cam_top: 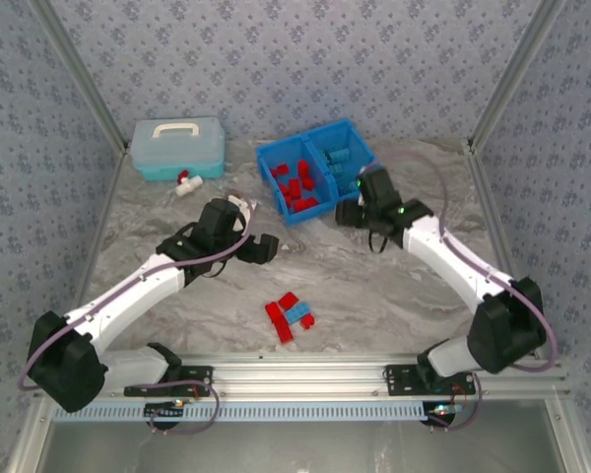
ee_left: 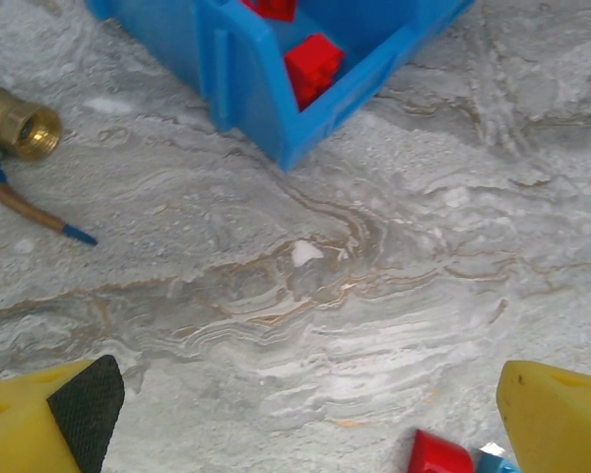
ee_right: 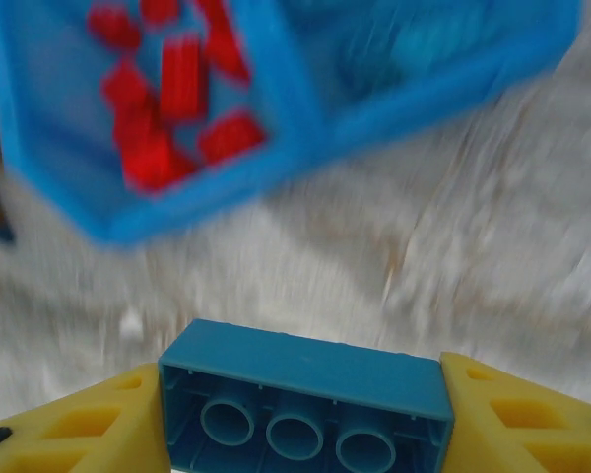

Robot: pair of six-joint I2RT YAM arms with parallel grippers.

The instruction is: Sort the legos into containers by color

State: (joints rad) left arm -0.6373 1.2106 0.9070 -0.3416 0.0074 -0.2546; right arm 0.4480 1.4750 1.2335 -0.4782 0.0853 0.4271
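Note:
This lego should go outward next in my right gripper, over the container holding light blue legos. My right gripper should then release it there among its own color.
My right gripper point(ee_right: 303, 419) is shut on a light blue lego point(ee_right: 305, 379), which shows its hollow underside between the yellow fingers. From above, that gripper point(cam_top: 353, 210) hangs just in front of the blue bin point(cam_top: 268, 158). The bin's left container point(cam_top: 297, 183) holds several red legos and its right container point(cam_top: 337, 153) holds light blue ones. A few loose red and blue legos point(cam_top: 289, 317) lie near the table's front. My left gripper point(cam_top: 259, 246) stands open over bare table between that cluster and the bin, nothing between its fingers point(ee_left: 49, 419). A red lego point(ee_left: 438, 455) lies beside its right finger.
A light teal case with a white handle point(cam_top: 177, 148) stands at the back left, a small white piece point(cam_top: 185, 185) in front of it. A brass fitting point(ee_left: 15, 123) lies on the table left of the bin's near corner point(ee_left: 276, 99). Patterned walls close in three sides.

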